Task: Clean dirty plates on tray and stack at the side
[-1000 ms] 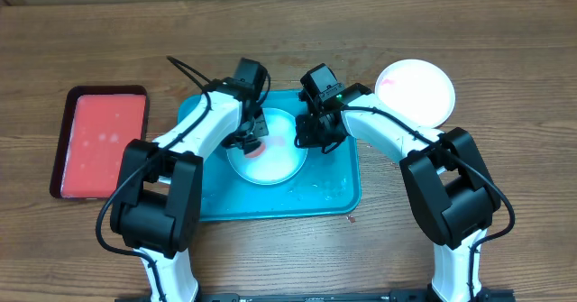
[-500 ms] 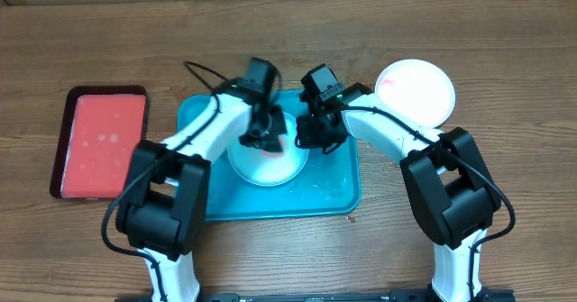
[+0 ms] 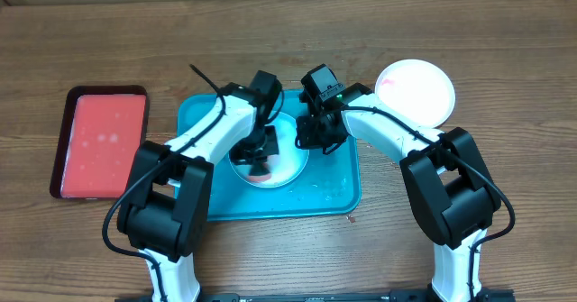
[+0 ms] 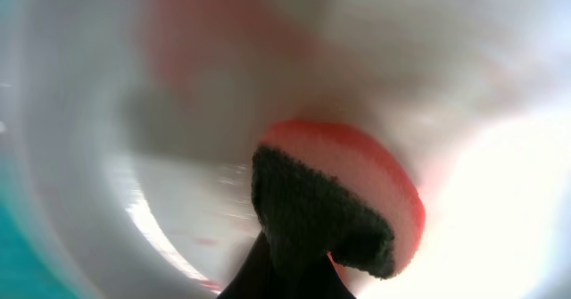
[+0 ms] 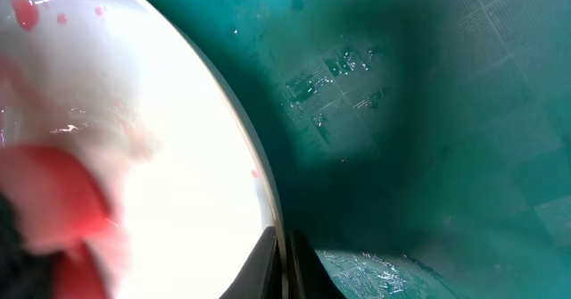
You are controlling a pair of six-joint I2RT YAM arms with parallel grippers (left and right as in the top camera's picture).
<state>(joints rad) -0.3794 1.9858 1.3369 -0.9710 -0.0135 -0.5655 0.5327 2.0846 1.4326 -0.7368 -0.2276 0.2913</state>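
Observation:
I will next lift my left gripper off the plate, swing it to the left in the overhead view and lower the sponge (image 3: 260,172) into the red water in the dark tray, because no plate is in the way there.
A pale mint-white plate (image 3: 288,164) lies in the teal tray (image 3: 334,191). My left gripper (image 3: 260,153) is shut on a sponge (image 3: 260,172) with a dark and a pink-red side and presses it on the plate's near middle. In the left wrist view the sponge (image 4: 330,201) fills the centre over the wet plate (image 4: 107,138), held by my left gripper (image 4: 285,279). My right gripper (image 3: 309,140) is shut on the plate's right rim. The right wrist view shows its fingers (image 5: 287,265) pinching the plate (image 5: 178,156) above the tray (image 5: 446,112), with the sponge (image 5: 53,210) at left.
A white plate (image 3: 415,90) with a faint red smear sits on the wooden table right of the tray. A red dark-rimmed tray (image 3: 101,142) lies at the left. Water drops lie on the teal tray's near right floor.
My left gripper has swept the sponge from just left of the plate's centre toward its near edge. The right gripper has stayed shut on the plate's rim.

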